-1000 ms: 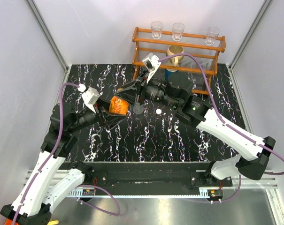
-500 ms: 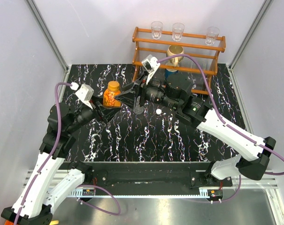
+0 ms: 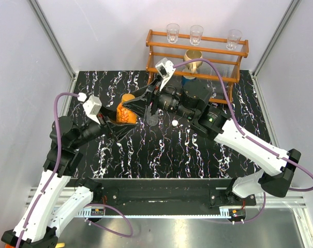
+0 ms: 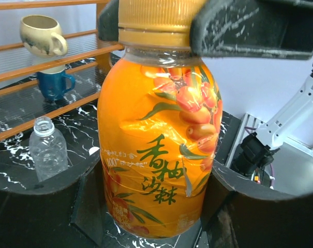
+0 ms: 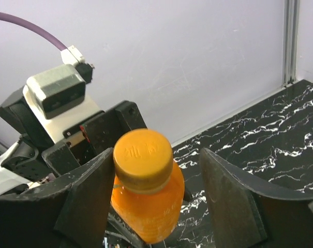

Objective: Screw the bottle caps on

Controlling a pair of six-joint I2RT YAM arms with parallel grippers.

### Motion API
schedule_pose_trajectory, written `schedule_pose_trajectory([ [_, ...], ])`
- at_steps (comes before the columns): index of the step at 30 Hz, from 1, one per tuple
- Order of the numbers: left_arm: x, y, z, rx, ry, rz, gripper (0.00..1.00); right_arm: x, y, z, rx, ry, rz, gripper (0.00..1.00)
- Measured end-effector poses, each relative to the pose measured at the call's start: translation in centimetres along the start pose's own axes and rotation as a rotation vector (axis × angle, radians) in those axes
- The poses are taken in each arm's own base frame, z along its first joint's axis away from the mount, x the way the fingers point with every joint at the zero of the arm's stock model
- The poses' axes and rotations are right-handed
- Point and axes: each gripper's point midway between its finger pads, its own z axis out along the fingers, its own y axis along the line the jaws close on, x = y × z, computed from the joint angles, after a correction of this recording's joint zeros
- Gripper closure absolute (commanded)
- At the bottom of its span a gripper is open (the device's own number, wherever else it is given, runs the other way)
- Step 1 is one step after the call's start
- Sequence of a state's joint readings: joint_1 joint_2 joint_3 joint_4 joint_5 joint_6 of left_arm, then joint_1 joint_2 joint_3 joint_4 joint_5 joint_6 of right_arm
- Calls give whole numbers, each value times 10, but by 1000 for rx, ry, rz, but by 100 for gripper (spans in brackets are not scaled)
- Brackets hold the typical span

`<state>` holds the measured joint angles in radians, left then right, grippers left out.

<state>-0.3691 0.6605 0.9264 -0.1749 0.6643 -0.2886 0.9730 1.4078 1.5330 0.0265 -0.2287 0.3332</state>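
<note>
My right gripper stays level with the orange cap [image 5: 143,153] next and shuts its open fingers onto its sides, since the cap sits between them with a gap on one side.
My left gripper [image 3: 120,120] is shut on the body of the short orange bottle [image 3: 126,112], holding it upright; it fills the left wrist view [image 4: 156,155]. The orange cap [image 5: 143,153] sits on its neck and also shows in the left wrist view [image 4: 156,20]. My right gripper [image 5: 156,157] is open around the cap, its left finger [image 5: 89,191] against the cap and the right one apart. The clear ribbed bottle [image 4: 47,150] stands capless on the table. A small white-marked cap [image 3: 174,123] lies beside it.
A wooden rack [image 3: 197,51] at the back holds a tan mug [image 4: 40,33], a blue mug [image 4: 55,82] and three clear glasses [image 3: 196,33]. The right arm [image 3: 239,139] reaches across the table's middle.
The left gripper has raised the orange bottle slightly. The right gripper has followed and its fingers now flank the cap.
</note>
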Motion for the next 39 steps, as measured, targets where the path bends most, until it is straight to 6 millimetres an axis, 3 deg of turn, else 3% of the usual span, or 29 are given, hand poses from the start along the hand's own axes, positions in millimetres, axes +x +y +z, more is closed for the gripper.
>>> schedule_pose_trajectory([
  [6, 7, -5, 1, 41, 17, -22, 59, -7, 11, 1, -51, -23, 1, 49],
  [11, 5, -8, -1, 47, 9, -18, 59, -7, 15, 1, -76, -23, 1, 43],
  [13, 5, -8, -1, 47, 7, -16, 59, -6, 17, 1, -86, -17, 2, 36],
  [17, 5, -8, -1, 47, 7, -16, 59, -1, 17, 0, -88, 3, 14, 35],
  [23, 5, -8, -1, 47, 7, -17, 58, 2, 16, 0, -85, 8, 19, 60],
  [27, 5, -9, -1, 47, 7, -21, 46, 2, 15, 0, -83, 8, 17, 74],
  [28, 5, -9, -1, 46, 8, -21, 27, 2, 15, 0, -82, 8, 16, 75],
  [30, 6, -8, -2, 44, 11, -22, 1, 3, 15, 0, -80, 9, 15, 75],
  [39, 12, -6, -23, -37, 99, 66, 1, 18, -5, -10, 10, 73, -71, 73],
])
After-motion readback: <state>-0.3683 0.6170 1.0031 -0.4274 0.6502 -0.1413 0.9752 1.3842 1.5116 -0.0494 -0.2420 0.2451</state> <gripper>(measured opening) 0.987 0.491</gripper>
